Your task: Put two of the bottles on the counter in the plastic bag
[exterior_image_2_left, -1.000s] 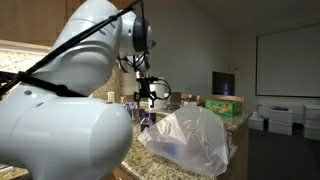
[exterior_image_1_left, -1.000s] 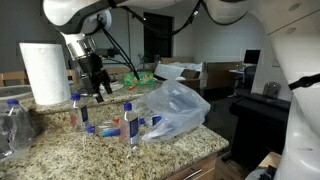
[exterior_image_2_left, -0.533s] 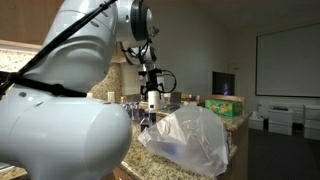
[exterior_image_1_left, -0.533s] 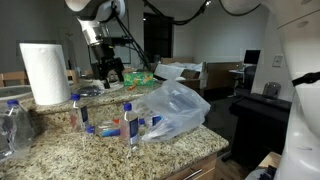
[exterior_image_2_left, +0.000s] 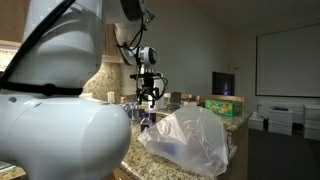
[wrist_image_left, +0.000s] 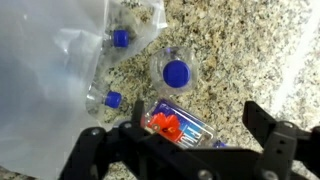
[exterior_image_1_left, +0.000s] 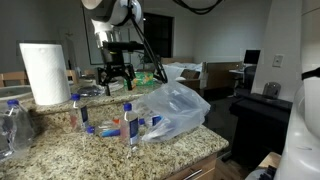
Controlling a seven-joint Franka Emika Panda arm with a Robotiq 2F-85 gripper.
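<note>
The upright bottle's blue cap (exterior_image_1_left: 128,107) points straight up, uncovered, outside the plastic bag (exterior_image_1_left: 172,108). My gripper will next go down onto it from above the lying bottle.
My gripper (exterior_image_1_left: 117,76) is open and empty, hanging above the granite counter (exterior_image_1_left: 60,140); it also shows in the other exterior view (exterior_image_2_left: 147,96). In the wrist view its two black fingers (wrist_image_left: 180,150) straddle a lying bottle with a red label (wrist_image_left: 180,124). An upright blue-capped bottle (wrist_image_left: 176,73) stands just beyond it. Two blue-capped bottles (wrist_image_left: 120,38) show through the clear plastic bag (wrist_image_left: 50,90). In an exterior view two upright bottles (exterior_image_1_left: 76,111) (exterior_image_1_left: 130,123) and the lying one (exterior_image_1_left: 104,128) sit left of the bag (exterior_image_1_left: 172,108).
A paper towel roll (exterior_image_1_left: 43,72) stands at the back of the counter. A wrapped pack of bottles (exterior_image_1_left: 12,125) sits at the counter's near left end. Green items (exterior_image_1_left: 143,76) lie behind the gripper. The counter edge runs just past the bag (exterior_image_2_left: 190,140).
My gripper has swung across the counter toward the plastic bag and turned at the wrist. It stayed open and empty. The bottles and the bag have not moved.
</note>
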